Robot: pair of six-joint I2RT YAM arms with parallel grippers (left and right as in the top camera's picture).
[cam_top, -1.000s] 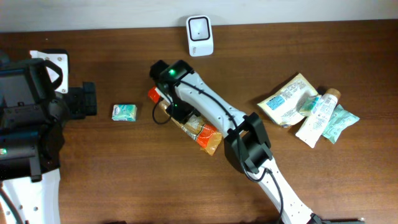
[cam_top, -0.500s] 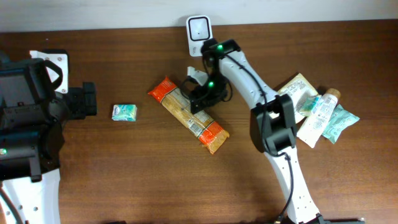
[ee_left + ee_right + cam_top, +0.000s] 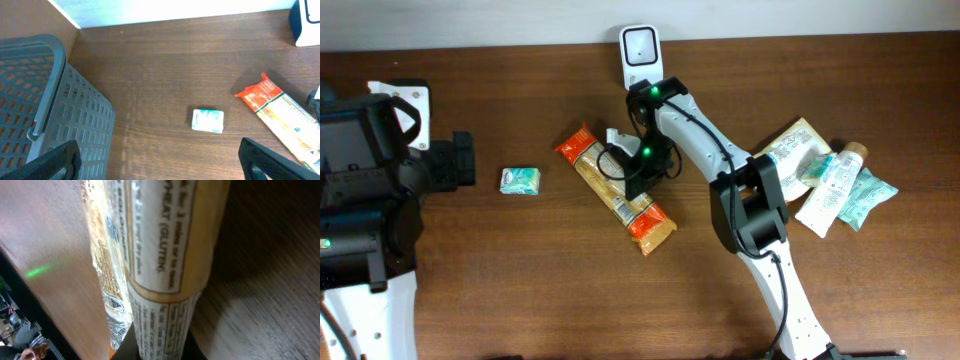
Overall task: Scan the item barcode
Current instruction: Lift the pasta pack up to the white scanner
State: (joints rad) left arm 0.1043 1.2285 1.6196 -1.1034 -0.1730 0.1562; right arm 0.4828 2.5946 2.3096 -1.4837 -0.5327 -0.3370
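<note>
My right gripper needs to carry the packet up over the scanner [image 3: 641,45], then to the right in the overhead view, to release it onto the white tube [image 3: 831,194], because items lie there.
A long pasta packet [image 3: 592,168] with orange ends lies slantwise on the table, below the white scanner [image 3: 641,45] at the back edge. My right gripper [image 3: 636,180] sits over the packet's middle and is shut on it. The right wrist view shows the printed packet [image 3: 160,245] running up from between the dark jaws of the right gripper [image 3: 157,347]. No barcode shows. My left gripper [image 3: 160,165] is wide open above bare wood at the far left, holding nothing. The left wrist view has the packet [image 3: 280,110] at its right edge.
A small teal packet [image 3: 520,180] lies left of the pasta. A pouch [image 3: 785,160], a white tube [image 3: 832,190] and a teal sachet [image 3: 872,195] lie at the right. A grey basket [image 3: 50,100] stands by the left gripper.
The right gripper swung from the packet's left end up near the scanner, opened, then came down onto the packet's middle and shut on it. The packet shifted slightly. The left arm stayed still.
</note>
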